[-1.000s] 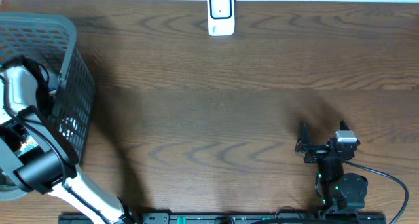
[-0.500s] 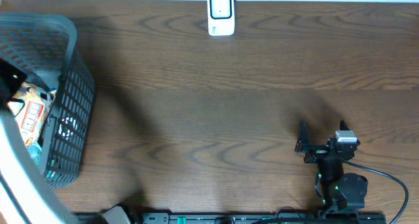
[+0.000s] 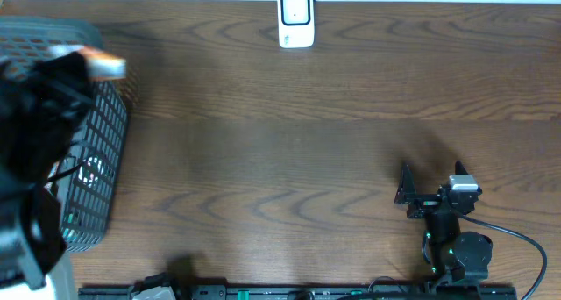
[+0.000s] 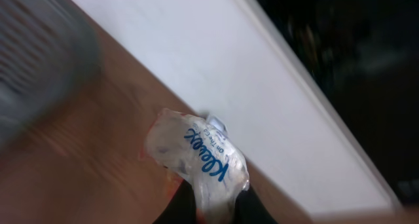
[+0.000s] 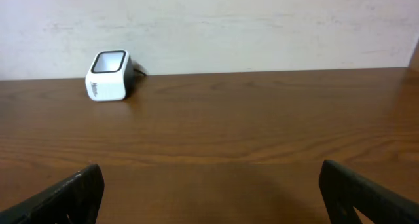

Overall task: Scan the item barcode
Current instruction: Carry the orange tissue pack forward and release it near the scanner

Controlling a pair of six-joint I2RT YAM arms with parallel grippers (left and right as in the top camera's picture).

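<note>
Next I need to swing my left gripper over, lower and release the pack (image 3: 105,66), as the clear wood before the scanner lies below my gripper, to its right in the overhead view.
The item is a clear plastic Kleenex tissue pack (image 4: 196,155) with blue lettering. My left gripper (image 4: 213,211) is shut on its lower end and holds it in the air. From overhead the pack (image 3: 105,66) shows as a blurred orange-and-white patch above the far right rim of the basket, at the tip of my blurred left gripper (image 3: 83,72). No barcode is readable. The white scanner (image 3: 296,19) stands at the table's far edge, and the scanner (image 5: 109,75) also shows in the right wrist view. My right gripper (image 3: 432,173) rests open and empty near the front right.
A dark grey mesh basket (image 3: 88,186) stands at the left edge of the table, partly hidden by my left arm. A white wall (image 5: 262,21) runs behind the table. Bare wood lies between the basket and the scanner.
My left arm has come up out of the basket with the pack and swung it toward the basket's far right rim. The right arm has not moved.
</note>
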